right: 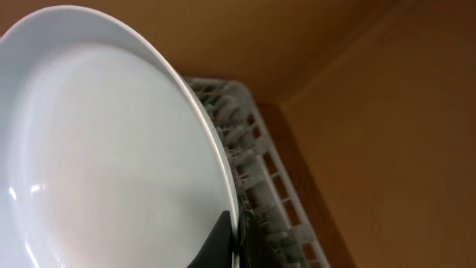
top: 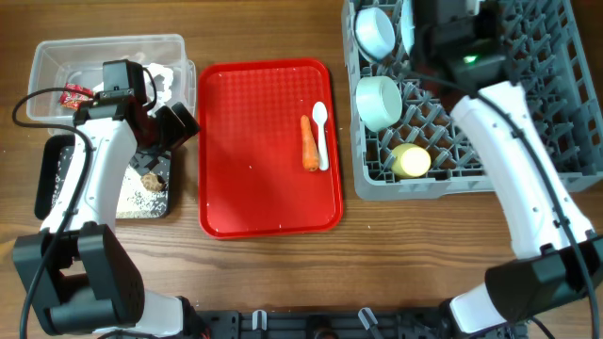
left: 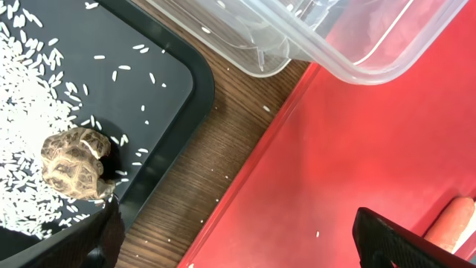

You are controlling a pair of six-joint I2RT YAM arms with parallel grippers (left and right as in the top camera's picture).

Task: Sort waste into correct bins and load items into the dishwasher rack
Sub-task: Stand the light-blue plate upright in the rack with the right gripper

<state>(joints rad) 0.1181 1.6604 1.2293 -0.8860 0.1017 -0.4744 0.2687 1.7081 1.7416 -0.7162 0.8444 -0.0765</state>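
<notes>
The pale blue plate is still on edge above the rack. My right gripper should lower it toward the rack's free wires point(top: 409, 40) point(right: 244, 159) beside the bowls, then open.
My right gripper point(right: 233, 240) is shut on the rim of the pale blue plate point(right: 111, 149), holding it on edge over the far side of the dishwasher rack point(top: 528, 85). Two bowls point(top: 375, 30) point(top: 379, 101) and the yellow cup point(top: 411, 161) stand in the rack. An orange carrot point(top: 309, 143) and the white spoon point(top: 320, 132) lie on the red tray point(top: 254, 169). My left gripper point(left: 245, 251) hangs open over the gap between the black tray point(left: 160, 82) and the red tray. Rice point(left: 30, 89) and the brown scrap point(left: 74, 162) lie in the black tray.
The clear tub point(top: 57, 61) at the far left holds the red wrapper point(top: 75, 95) and white tissue point(top: 162, 77). A few rice grains lie scattered on the wood and the red tray. The left arm stretches over the black tray.
</notes>
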